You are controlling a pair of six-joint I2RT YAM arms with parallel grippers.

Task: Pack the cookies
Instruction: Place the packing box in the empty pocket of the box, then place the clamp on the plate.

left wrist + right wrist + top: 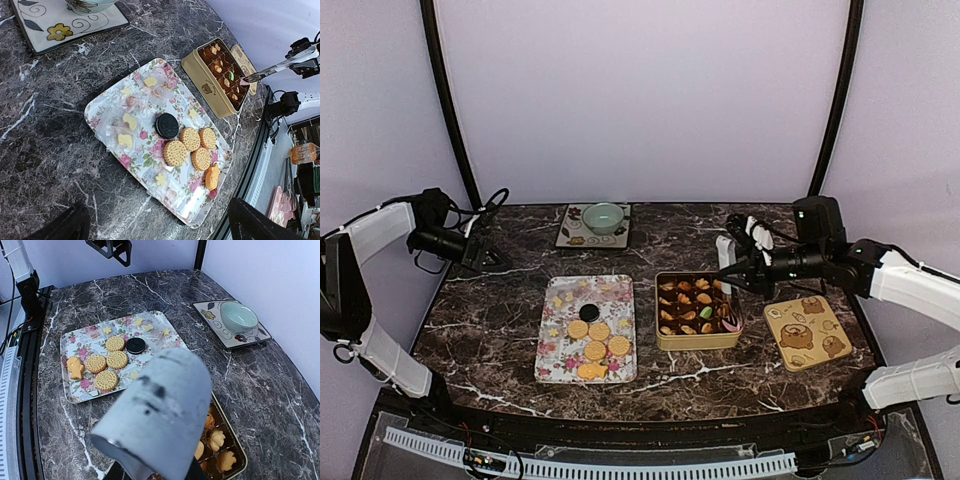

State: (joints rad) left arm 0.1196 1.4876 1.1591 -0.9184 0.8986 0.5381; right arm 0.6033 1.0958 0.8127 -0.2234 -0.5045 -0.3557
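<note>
Other cups are filled. My right gripper next leaves the pink piece in the tin, moves over the tray's far half, then lowers and releases the tongs.
Several round golden cookies and a dark one lie on the floral tray, with small wrapped yellow pieces beside them. The gold tin holds more cookies in brown cups. My right gripper is shut on pale tongs. The tongs' tips pinch a pink piece over the tin's right side. The tongs' handle blocks the lower middle of the right wrist view. Far left of the tray, my left gripper hangs open and empty.
The tin's lid with bear pictures lies right of the tin. A green bowl sits on a square patterned plate at the back. The table's near edge has a black rail.
</note>
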